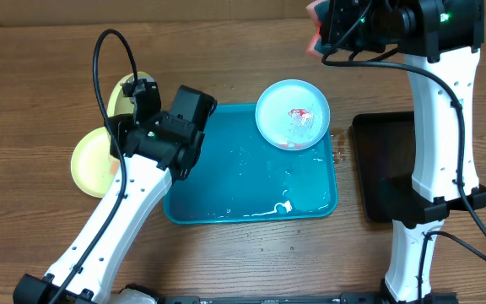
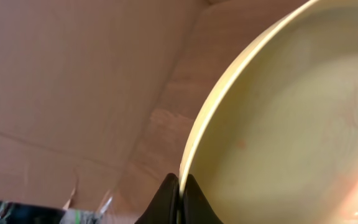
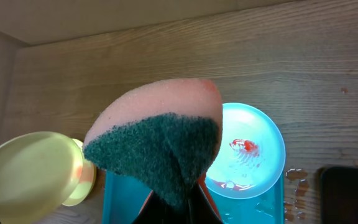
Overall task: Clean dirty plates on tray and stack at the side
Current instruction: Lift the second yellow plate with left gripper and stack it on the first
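I should next swing my left gripper to the left in the overhead view and down, and release its plate onto the first yellow-green plate [image 1: 90,162], since it lies beside the tray.
My left gripper [image 1: 132,91] is shut on the rim of a pale yellow-green plate [image 1: 118,100] and holds it tilted just left of the turquoise tray [image 1: 226,181]. In the left wrist view the fingers [image 2: 180,188] pinch that plate's rim [image 2: 278,130]. A second yellow-green plate [image 1: 89,162] lies on the table below it. The light blue plate [image 1: 292,114], with a red smear, sits on the tray's far right corner. My right gripper [image 1: 317,32] is shut on a pink sponge with a green scouring side [image 3: 160,140], high above the blue plate [image 3: 253,152].
A black tray [image 1: 386,169] stands right of the turquoise tray, by the right arm's base. Water drops lie on the table between them [image 1: 338,152]. The turquoise tray is wet, with a white scrap [image 1: 283,207] near its front edge.
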Motion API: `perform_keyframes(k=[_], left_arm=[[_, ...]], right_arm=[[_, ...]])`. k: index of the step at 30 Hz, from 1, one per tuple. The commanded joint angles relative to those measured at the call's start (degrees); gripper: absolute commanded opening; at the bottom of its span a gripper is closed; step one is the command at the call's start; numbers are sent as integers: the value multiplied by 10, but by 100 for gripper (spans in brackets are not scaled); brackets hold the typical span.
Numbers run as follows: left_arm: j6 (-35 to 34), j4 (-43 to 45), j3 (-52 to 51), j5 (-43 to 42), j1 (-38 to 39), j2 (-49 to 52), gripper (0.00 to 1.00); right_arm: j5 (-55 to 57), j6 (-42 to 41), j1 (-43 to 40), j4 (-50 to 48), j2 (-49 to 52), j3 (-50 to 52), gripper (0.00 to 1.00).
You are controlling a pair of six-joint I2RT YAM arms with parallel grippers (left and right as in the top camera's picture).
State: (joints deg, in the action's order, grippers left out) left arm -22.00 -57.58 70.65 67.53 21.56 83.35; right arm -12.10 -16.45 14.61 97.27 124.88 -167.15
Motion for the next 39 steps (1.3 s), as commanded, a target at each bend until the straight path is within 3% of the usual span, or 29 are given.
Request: perform_keyframes(k=[1, 6, 9, 10, 15, 20, 29, 30, 31, 36, 39], left_arm=[[-78, -36, 6, -91, -39, -1, 4], [-84, -46, 5, -343, -169, -1, 4], [-15, -20, 1, -468, -262, -1, 4], [29, -3, -3, -555, -326, -1, 5], [84, 42, -32, -716, -473, 15, 4], [89, 87, -60, -751, -548, 65, 4], [87, 129, -62, -751, -556, 139, 4], [88, 129, -62, -751, -556, 140, 9], [94, 130, -62, -751, -556, 140, 24], [111, 119, -52, -769, -555, 137, 45], [133, 107, -34, -810, -553, 130, 69]], right_arm=[[-4, 4, -2, -2, -12, -8, 4], [-4, 4, -2, -2, -12, -8, 4], [-4, 5, -2, -2, -12, -8, 4], [-4, 13, -2, -2, -12, -8, 4], [-4, 15, -2, -2, -12, -8, 4], [-4, 15, -2, -2, -12, -8, 4], [-4, 15, -2, -2, -12, 4, 4], [-4, 15, -2, -2, -12, 4, 4], [-4, 15, -2, -2, -12, 4, 4], [23, 17, -2, -2, -12, 4, 4], [37, 17, -6, -2, -12, 4, 4]])
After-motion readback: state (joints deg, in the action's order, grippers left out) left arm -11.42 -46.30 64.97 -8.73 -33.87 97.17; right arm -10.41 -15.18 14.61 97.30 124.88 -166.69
